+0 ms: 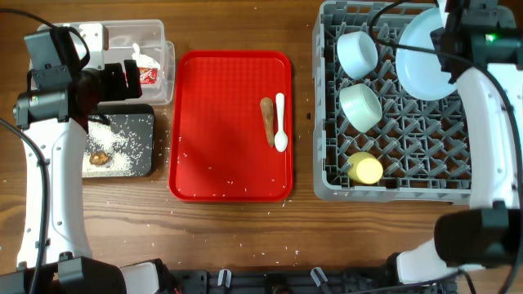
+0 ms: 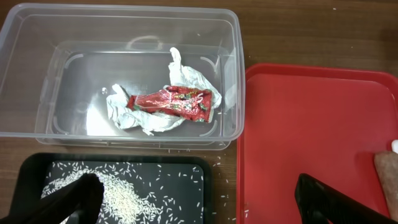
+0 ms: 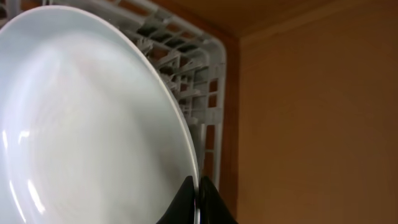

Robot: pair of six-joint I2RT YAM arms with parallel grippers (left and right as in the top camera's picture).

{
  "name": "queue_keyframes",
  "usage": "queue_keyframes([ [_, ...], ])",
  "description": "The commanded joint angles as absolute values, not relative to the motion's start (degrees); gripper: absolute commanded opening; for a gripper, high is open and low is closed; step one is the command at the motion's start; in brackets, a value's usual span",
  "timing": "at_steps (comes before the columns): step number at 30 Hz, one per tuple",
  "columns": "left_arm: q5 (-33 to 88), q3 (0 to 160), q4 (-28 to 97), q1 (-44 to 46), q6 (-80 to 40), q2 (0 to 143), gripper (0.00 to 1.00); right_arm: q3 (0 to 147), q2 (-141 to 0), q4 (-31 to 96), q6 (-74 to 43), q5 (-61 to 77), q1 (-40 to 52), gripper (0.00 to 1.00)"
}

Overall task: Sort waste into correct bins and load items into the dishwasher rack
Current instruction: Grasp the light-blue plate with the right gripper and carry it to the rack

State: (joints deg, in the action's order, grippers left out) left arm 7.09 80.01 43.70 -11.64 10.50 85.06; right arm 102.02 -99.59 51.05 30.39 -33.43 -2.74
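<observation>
My right gripper will lower the pale-blue plate into the free rack slots beside the bowls, moving slightly toward the whitish bowl [image 1: 357, 53], and then let go of the plate's rim.
My right gripper [image 3: 197, 200] is shut on the rim of the pale-blue plate [image 1: 425, 57], which stands tilted on edge in the back right of the grey dishwasher rack [image 1: 327, 175]; the plate fills the left half of the right wrist view [image 3: 87, 124]. The rack also holds a whitish bowl [image 1: 357, 53], a mint-green bowl [image 1: 360, 107] and a yellow cup [image 1: 365, 169]. My left gripper [image 2: 199, 202] is open and empty above the black tray [image 1: 139, 122] with rice [image 2: 124, 196] and a brown lump [image 1: 100, 158]. The clear tub [image 2: 37, 37] holds the red wrapper [image 2: 174, 102] and white tissue [image 2: 183, 71]. The brown stick [image 1: 267, 121] and white spoon [image 1: 280, 122] lie on the red tray.
The flat red serving tray [image 1: 221, 139] lies in the middle between the bins and the rack, with a few rice grains on it. More grains are scattered on the wooden table [image 1: 237, 237] around it. The left arm's body stands over the bins' left side.
</observation>
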Motion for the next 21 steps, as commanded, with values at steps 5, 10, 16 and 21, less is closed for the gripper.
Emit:
queue_keyframes([
  [5, 7.0, 81.1, 43.8, -11.7, 11.8, 84.0, 1.00, 101.5, -106.8, 49.7, 31.5, -34.0, -3.8, 0.04],
  [10, 7.0, 81.1, 43.8, -11.7, 11.8, 84.0, 1.00, 101.5, -107.8, 49.6, 31.5, -34.0, -3.8, 0.04],
  [16, 7.0, 81.1, 43.9, -11.7, 11.8, 84.0, 1.00, 101.5, -107.9, 47.7, 32.6, -35.0, -4.4, 0.04],
  [21, 7.0, 81.1, 43.9, -11.7, 11.8, 84.0, 1.00, 101.5, -107.9, 52.3, 28.2, -24.1, -3.7, 0.44],
])
